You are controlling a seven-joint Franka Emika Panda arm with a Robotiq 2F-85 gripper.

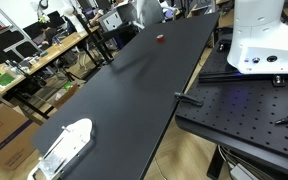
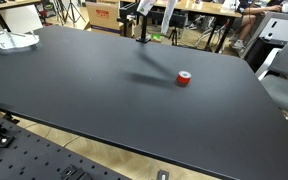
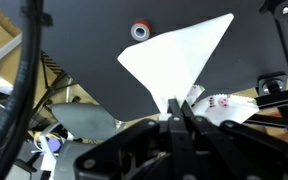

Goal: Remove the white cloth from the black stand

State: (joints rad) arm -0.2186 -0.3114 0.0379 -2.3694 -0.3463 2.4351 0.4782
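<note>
My gripper lowers toward the bare tabletop beside the red tape roll next to release the cloth's tip, since that clear spot lies below it.
My gripper point(image 3: 179, 112) is shut on the lower tip of the white cloth point(image 3: 174, 60), which spreads out as a triangle against the black table in the wrist view. In both exterior views the cloth point(image 1: 147, 12) point(image 2: 144, 8) hangs at the far end of the table. There it hangs clear of a thin black stand point(image 2: 141, 30). The cloth no longer touches the stand. The stand itself shows at the right of the wrist view.
A small red tape roll point(image 2: 184, 78) point(image 1: 160, 38) point(image 3: 140, 30) lies on the long black table point(image 2: 94, 100) near the stand. A white and clear object point(image 1: 64, 148) point(image 2: 9, 41) lies at the table's other end. Cluttered desks and chairs stand beyond the table.
</note>
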